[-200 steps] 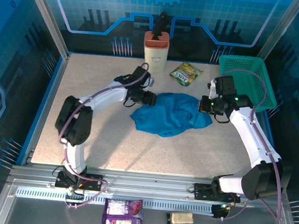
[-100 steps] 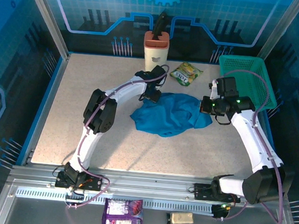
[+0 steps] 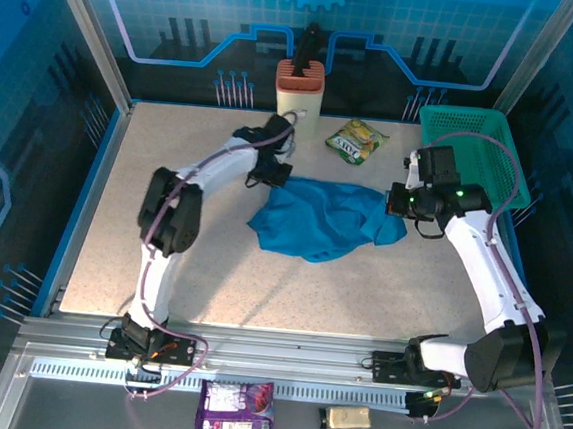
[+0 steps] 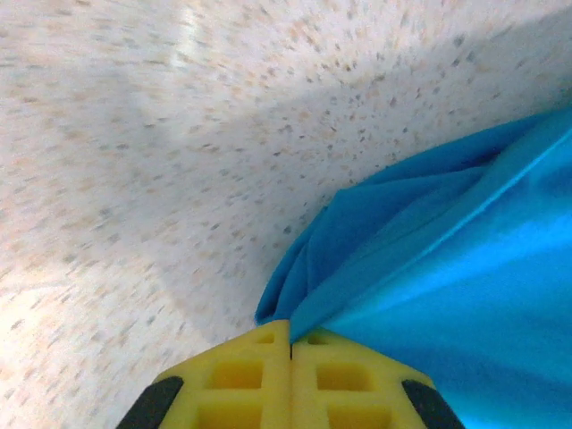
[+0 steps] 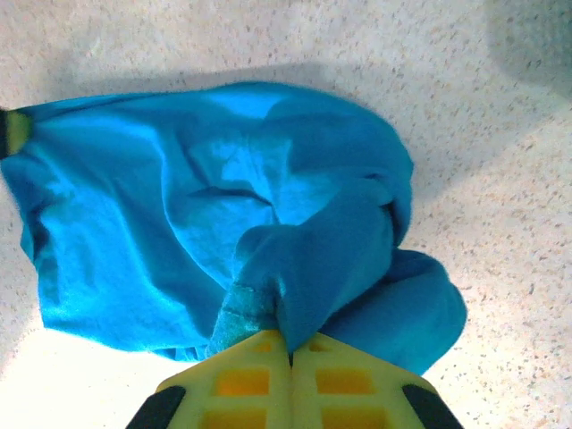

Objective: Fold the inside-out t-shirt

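The t-shirt (image 3: 313,221) is still bunched up between my grippers, so my left gripper should next lift it high and away from my right gripper, then let go of it while still up in the air.
The inside-out t-shirt (image 3: 326,218) is a crumpled blue heap in the middle of the speckled table. My left gripper (image 3: 282,176) is at its far left corner, yellow jaws shut on a pinched fold of the t-shirt (image 4: 429,259), which rises from between the pads (image 4: 232,375). My right gripper (image 3: 392,202) is at the heap's right end, shut on a bunched, seamed fold of the t-shirt (image 5: 295,241). The cloth stretches between the two grippers. Most of the shirt's shape is hidden in its own folds.
A teal mesh basket (image 3: 471,150) stands at the back right, close behind the right arm. A yellow-green snack packet (image 3: 356,140) and a beige knife block (image 3: 300,87) sit at the back. More packets (image 3: 237,414) lie below the table's near rail.
My left gripper reached the shirt's far left corner and closed on the cloth, then drew it a little leftward. The right gripper stayed shut on the right end.
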Robot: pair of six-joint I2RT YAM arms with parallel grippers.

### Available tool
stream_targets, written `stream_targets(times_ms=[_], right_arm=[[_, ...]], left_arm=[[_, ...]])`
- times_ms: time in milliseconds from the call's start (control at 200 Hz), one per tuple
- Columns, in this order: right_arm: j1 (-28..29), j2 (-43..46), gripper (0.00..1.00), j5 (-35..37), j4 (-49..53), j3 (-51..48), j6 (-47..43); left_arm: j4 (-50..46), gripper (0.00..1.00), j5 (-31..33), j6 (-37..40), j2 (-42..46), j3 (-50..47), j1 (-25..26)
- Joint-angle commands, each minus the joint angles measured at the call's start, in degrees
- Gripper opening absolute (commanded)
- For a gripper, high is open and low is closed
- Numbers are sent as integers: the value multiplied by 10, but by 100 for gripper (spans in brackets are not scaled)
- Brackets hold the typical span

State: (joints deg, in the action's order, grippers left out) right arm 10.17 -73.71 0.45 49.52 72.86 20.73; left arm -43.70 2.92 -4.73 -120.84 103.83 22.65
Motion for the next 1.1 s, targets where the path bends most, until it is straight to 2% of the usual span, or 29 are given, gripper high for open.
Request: stream_targets(times_ms=[0,155,265,395,555,745,845,976,1061,1096], right_arm=[[-25,27,0,21,11,60,-15],[-49,55,0,25,13,127,-33],[-55,95,0,29,1,162,-47],[-57,160,0,27,-32,179,-61],[-57,211,0,7,-71,204,-71],[-57,174,0,-7,-63,252,-56],[-57,121,0,-25,-35,250,-39],[-56,60,0,-41,-38,179,-15],[-54,21,0,-34,-67,115,1],[-54,2,0,-26,-70,101,3]], left_arm=[[56,0,-109,-66,147,-29,-70],[117,0,-241,-127,297,-80,-159],[161,0,-307,-160,400,-109,-209],[197,0,-341,-178,512,-130,-249],[196,0,-326,-178,590,-124,-261],[138,0,-283,-164,567,-129,-261],[125,0,-295,-172,517,-164,-260],[168,0,-306,-187,444,-241,-255],[182,0,-298,-177,375,-240,-245],[175,3,-288,-167,341,-223,-238]])
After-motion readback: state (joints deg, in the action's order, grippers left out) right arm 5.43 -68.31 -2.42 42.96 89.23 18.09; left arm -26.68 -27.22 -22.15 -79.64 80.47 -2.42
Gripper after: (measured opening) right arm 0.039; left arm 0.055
